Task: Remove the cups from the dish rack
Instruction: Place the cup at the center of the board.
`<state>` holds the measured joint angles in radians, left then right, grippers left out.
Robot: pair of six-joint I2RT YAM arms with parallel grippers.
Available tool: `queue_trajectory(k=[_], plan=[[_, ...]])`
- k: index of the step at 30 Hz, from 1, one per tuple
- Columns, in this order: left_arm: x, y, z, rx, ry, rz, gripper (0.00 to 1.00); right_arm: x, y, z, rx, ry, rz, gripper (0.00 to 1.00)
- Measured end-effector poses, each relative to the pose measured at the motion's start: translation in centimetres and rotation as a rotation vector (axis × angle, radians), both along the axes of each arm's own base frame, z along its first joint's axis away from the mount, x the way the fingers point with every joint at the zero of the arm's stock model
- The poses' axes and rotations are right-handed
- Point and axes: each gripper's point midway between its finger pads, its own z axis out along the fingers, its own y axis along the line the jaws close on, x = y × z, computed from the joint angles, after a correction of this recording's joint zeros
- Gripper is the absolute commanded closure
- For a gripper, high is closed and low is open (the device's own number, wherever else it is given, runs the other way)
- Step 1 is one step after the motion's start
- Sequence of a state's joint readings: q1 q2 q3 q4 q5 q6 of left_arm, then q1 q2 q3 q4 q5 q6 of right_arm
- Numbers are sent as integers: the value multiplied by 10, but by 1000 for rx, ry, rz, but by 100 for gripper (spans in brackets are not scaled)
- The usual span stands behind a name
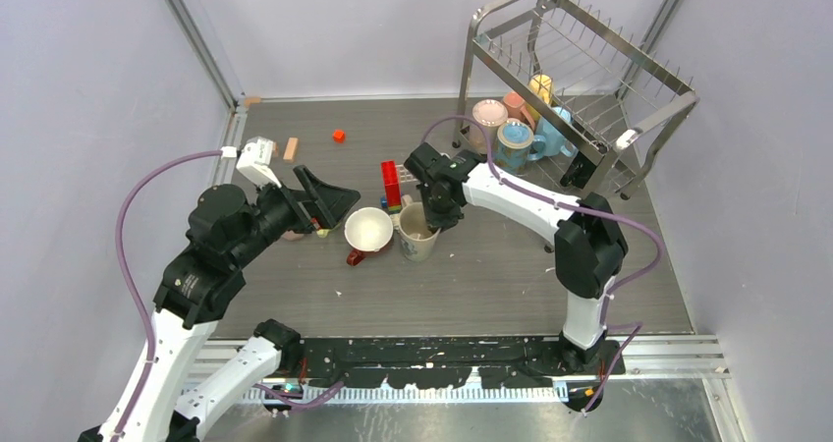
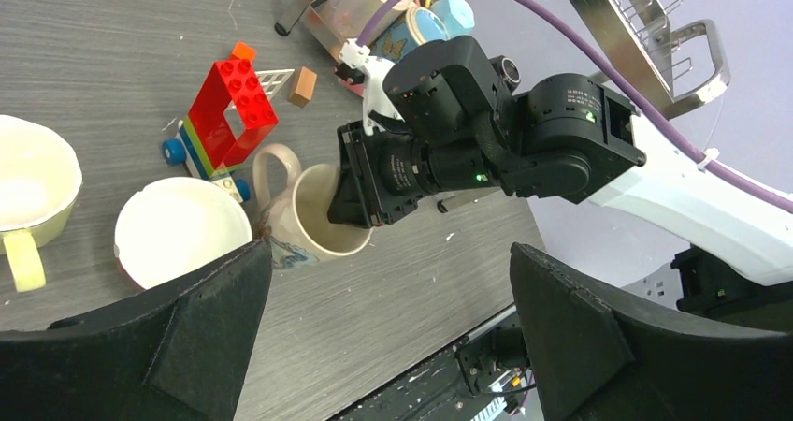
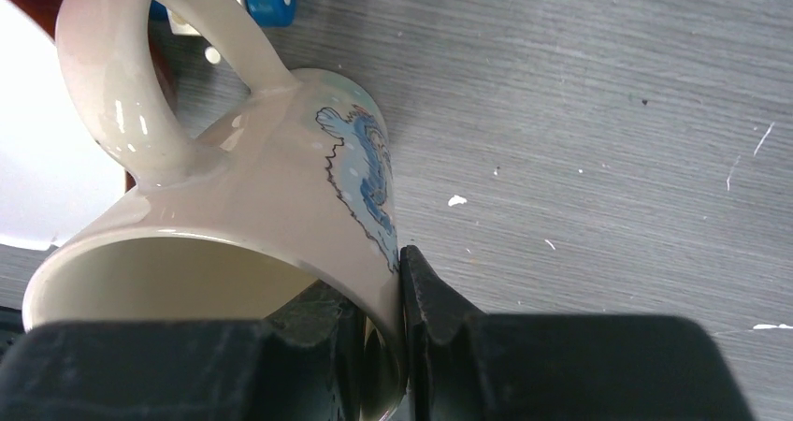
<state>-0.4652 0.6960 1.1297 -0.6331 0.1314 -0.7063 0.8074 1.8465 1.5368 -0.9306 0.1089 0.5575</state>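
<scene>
My right gripper holds the beige mug (image 3: 262,187) and will move it outward next, toward the red toy block frame, because the mug crowds the dark red cup.
The silver wire dish rack (image 1: 629,88) stands at the back right. Its lower tier holds a pink cup (image 1: 488,116), a teal cup (image 1: 514,139), a light blue cup (image 1: 558,133) and a mustard cup (image 1: 541,86). My right gripper (image 1: 432,216) is shut on the rim of a beige mug (image 3: 262,187) with a blue drawing, one finger inside and one outside. The mug is upright at mid-table (image 1: 417,236), beside a dark red cup (image 1: 367,233) with a white inside. My left gripper (image 1: 339,198) is open and empty, left of them. A pale yellow mug (image 2: 33,187) sits below it.
A red toy block frame with blue wheels (image 1: 391,182) stands just behind the two cups. A small orange block (image 1: 338,136) and a wooden block (image 1: 290,148) lie at the back left. Pale walls enclose the table on three sides.
</scene>
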Motion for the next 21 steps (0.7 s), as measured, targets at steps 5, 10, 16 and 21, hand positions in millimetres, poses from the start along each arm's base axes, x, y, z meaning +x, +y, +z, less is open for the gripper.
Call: queue_trajectory(k=[5, 10, 16, 21], plan=[[1, 0, -1, 2, 3, 0, 0, 12, 4, 1, 0, -4, -8, 99], [2, -1, -6, 7, 15, 0, 0, 35, 10, 1, 12, -17, -33, 99], [5, -2, -10, 14, 27, 0, 0, 66, 19, 2, 19, -39, -48, 99], [6, -3, -14, 17, 36, 0, 0, 87, 26, 2, 22, -54, -50, 99]])
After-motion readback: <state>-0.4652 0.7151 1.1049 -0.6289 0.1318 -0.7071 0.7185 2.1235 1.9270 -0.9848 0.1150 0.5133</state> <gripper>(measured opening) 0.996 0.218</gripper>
